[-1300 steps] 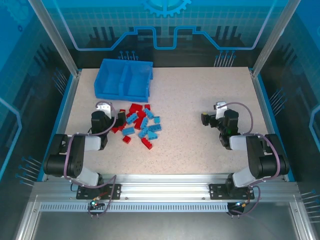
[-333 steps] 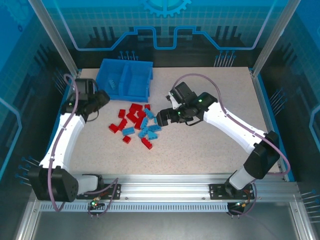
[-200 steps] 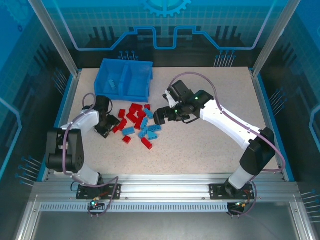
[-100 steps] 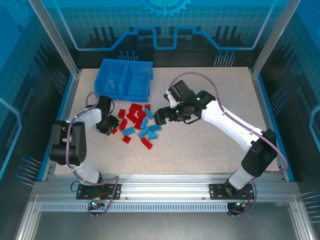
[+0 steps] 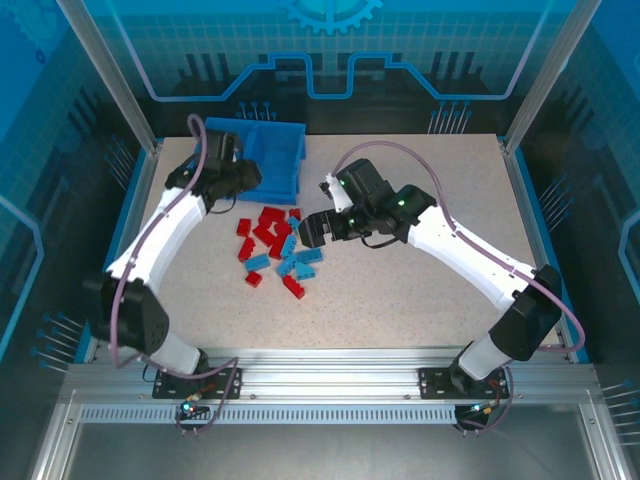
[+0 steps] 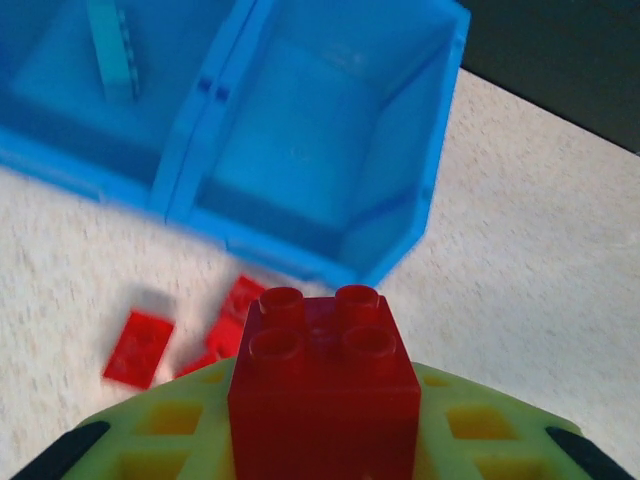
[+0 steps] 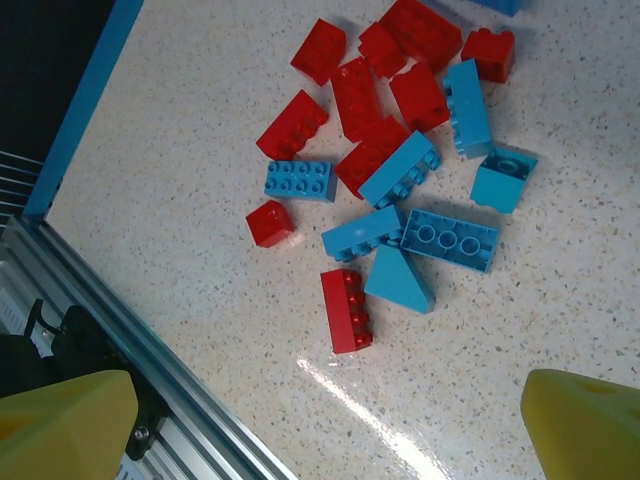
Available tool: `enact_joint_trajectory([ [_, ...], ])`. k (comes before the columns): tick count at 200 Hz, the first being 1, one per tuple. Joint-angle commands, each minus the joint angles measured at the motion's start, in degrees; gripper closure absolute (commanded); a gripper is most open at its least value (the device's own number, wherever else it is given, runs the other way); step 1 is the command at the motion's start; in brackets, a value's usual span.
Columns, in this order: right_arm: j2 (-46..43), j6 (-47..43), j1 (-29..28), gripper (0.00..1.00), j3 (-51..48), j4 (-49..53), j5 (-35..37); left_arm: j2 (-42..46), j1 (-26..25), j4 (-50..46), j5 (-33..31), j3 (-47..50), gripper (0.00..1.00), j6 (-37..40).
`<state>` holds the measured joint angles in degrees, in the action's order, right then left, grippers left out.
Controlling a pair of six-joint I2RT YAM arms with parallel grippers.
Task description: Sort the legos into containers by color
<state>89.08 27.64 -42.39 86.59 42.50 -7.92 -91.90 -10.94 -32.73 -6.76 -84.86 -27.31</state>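
Note:
My left gripper will move over the bare section point(image 5: 276, 162) point(image 6: 300, 140) and release the red brick into it, since the light blue brick is in the other section of the blue bin.
A red 2x2 brick point(image 6: 322, 370) sits between the yellow-green fingers of my left gripper point(image 6: 322, 445), which is shut on it. That gripper point(image 5: 243, 179) hangs at the front wall of the blue bin point(image 5: 290, 150). In the left wrist view the left compartment point(image 6: 60, 90) holds one light blue brick point(image 6: 110, 50); the right compartment point(image 6: 330, 130) looks bare. The mixed pile of red and light blue legos point(image 5: 277, 245) lies on the table in front of the bin. My right gripper point(image 5: 312, 230) hovers open over the pile's right edge, its fingers point(image 7: 60, 425) wide apart with nothing between them.
An aluminium rail point(image 7: 110, 340) runs along the table's near edge. A blue border point(image 5: 135, 200) frames the left side. The speckled tabletop point(image 5: 440, 180) stretches to the right of the pile. Two loose red bricks point(image 6: 140, 345) lie just before the bin.
My left gripper shut on a red brick at the pile's left edge, then rose and swung back to the bin's front. The right gripper swung far left over the pile.

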Motion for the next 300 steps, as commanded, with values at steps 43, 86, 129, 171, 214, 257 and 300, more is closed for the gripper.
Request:
enact_joint_trajectory([
  [43,-5.4,2.0,-1.0,0.00,-4.0,0.0,2.2,-30.3,0.0,0.6,-5.4,-26.0,0.73,8.8],
  [86,-7.0,2.7,-1.0,0.00,-4.2,1.4,3.4,-41.8,0.0,-2.4,-5.0,-38.0,0.60,6.4],
  [129,-7.9,3.2,-1.1,0.00,-4.5,1.5,5.0,-40.2,0.0,-2.3,-2.7,-38.1,0.47,5.3],
  [171,-6.9,3.6,-1.0,0.00,-4.9,0.8,5.6,-29.9,-0.1,-2.0,-0.3,-32.5,0.47,5.5],
  [214,-3.6,3.3,-1.1,0.00,-4.0,0.6,7.6,-7.5,-1.2,2.1,1.1,-13.1,0.48,6.2],
  [257,4.4,0.5,-5.2,0.12,-0.6,0.5,8.2,15.8,-1.2,2.2,2.1,7.1,0.49,13.4],
  [300,14.4,-2.2,-13.6,0.28,-1.8,-0.8,9.6,30.5,-1.2,-5.4,7.5,19.0,0.44,25.2],
])
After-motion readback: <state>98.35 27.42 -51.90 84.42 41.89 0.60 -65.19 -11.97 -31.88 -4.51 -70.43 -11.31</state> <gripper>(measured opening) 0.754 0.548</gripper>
